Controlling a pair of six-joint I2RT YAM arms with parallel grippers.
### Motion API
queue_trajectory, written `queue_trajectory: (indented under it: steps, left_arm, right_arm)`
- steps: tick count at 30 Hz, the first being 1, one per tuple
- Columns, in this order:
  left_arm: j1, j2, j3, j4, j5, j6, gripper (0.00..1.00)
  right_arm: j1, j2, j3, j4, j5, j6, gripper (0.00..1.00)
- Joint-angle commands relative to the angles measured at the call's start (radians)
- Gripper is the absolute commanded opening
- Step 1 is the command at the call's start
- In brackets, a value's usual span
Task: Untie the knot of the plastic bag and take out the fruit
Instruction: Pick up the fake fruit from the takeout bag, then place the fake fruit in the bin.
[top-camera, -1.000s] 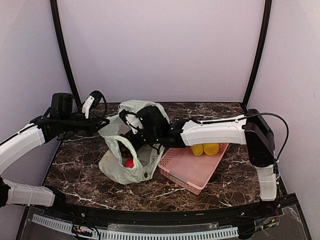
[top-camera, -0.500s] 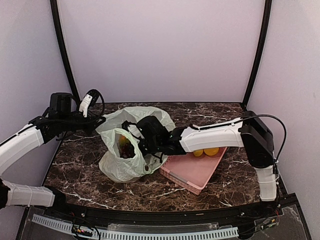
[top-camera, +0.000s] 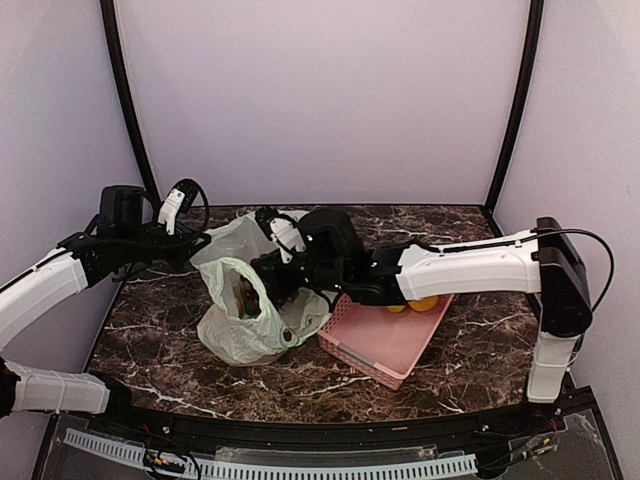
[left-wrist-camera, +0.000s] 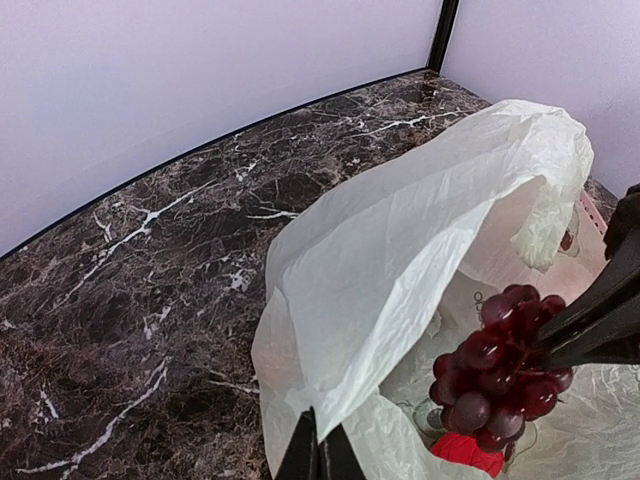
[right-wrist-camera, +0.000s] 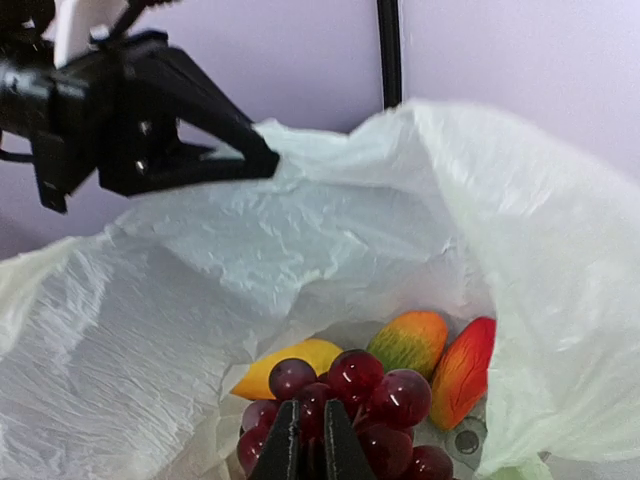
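Observation:
The right gripper lifts from the bag (top-camera: 245, 335) next, moves over the basket's bare bottom and lowers to release the grapes, since yellow fruits lie inside the pink basket.
The pale green plastic bag (top-camera: 245, 335) stands open on the marble table; no knot shows. My left gripper (top-camera: 207, 240) is shut on the bag's upper rim and holds it up, its fingertips (left-wrist-camera: 318, 452) pinching the thin plastic (left-wrist-camera: 400, 250). My right gripper (top-camera: 258, 283) reaches into the mouth and is shut on a bunch of dark purple grapes (right-wrist-camera: 355, 395), which also shows in the left wrist view (left-wrist-camera: 500, 370). Behind the grapes lie a yellow piece (right-wrist-camera: 285, 365), a red-green mango (right-wrist-camera: 407, 340) and a red-orange fruit (right-wrist-camera: 462, 370). A red fruit (left-wrist-camera: 465, 455) sits lower in the bag.
A pink slotted basket (top-camera: 375, 345) lies right of the bag under my right arm, with two yellow fruits (top-camera: 420, 303) in it. Black frame posts (top-camera: 125, 100) stand at the back corners. The table's front edge (top-camera: 300, 415) runs below.
My right gripper has come up and its arm has stretched out. The bag's mouth has changed shape. My left gripper has kept its hold in place.

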Motion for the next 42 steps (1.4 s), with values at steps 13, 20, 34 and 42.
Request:
queue_trajectory:
  steps: [13,20,34,42]
  left_arm:
    - [0.003,-0.029,-0.013,-0.027,-0.026,-0.005,0.01]
    - [0.003,-0.041,-0.018,-0.031,-0.100,-0.013,0.01]
    - [0.003,-0.056,-0.030,-0.014,-0.097,-0.005,0.01]
    - [0.003,-0.061,-0.039,-0.004,-0.105,-0.005,0.01]
  right_arm:
    - [0.018,-0.249,-0.078,0.314,0.023,-0.087,0.00]
    - [0.017,-0.408,-0.196,0.405,0.090,-0.110,0.00]
    - [-0.094,-0.545,-0.161,-0.149,0.623,0.017,0.01]
    - [-0.271,-0.582,-0.232,-0.455,0.594,0.277,0.02]
